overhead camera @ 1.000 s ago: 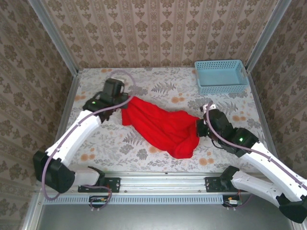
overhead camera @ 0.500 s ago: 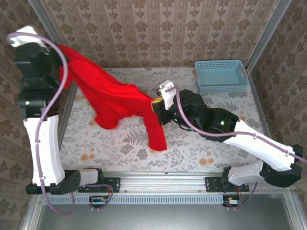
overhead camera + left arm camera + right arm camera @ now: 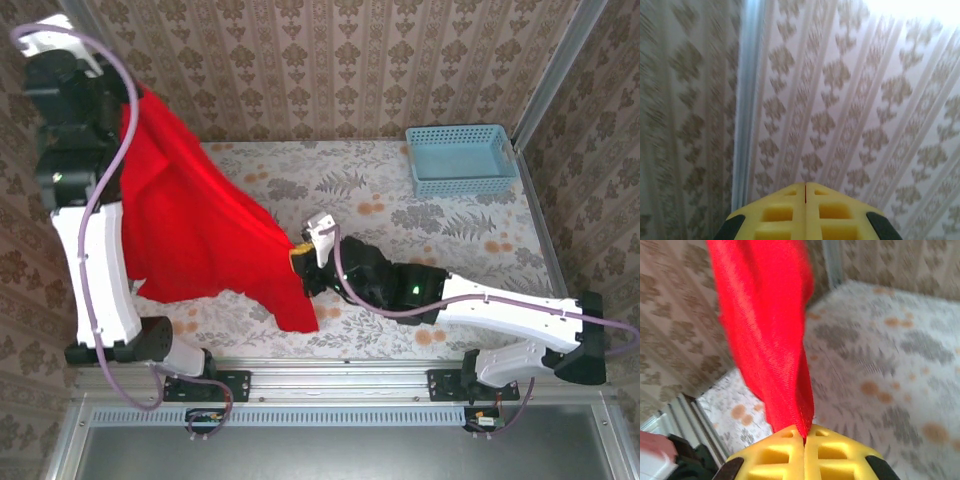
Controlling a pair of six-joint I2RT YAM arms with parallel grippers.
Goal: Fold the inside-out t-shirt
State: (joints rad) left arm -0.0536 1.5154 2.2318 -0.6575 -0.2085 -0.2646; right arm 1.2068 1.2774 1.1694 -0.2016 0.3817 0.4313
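Note:
The cloth is hanging slanted in the air, so my left gripper next needs to go far down to the flowered tabletop below it and let go of the shirt's upper edge.
The inside-out t-shirt (image 3: 190, 230) is plain red cloth, hanging in the air over the left half of the table as a slanted sheet. My left gripper (image 3: 123, 106) is raised high at the back left, shut on the shirt's upper edge. In the left wrist view its yellow pads (image 3: 780, 212) are pressed together with a thin red sliver between them. My right gripper (image 3: 301, 259) is low near the table's middle, shut on the shirt's lower right edge. A stitched hem (image 3: 802, 415) is pinched at the right gripper (image 3: 805, 433), and the t-shirt (image 3: 765, 325) rises away from it.
A light-blue basket (image 3: 461, 158) stands at the back right corner of the flowered table (image 3: 420, 215). Patterned walls close in the left, back and right sides. A metal rail (image 3: 330, 380) runs along the near edge between the arm bases.
The shirt lay bunched on the table; both arms have lifted it. The left arm swung up to the back left corner, the right moved left toward the middle, and the cloth now hangs spread.

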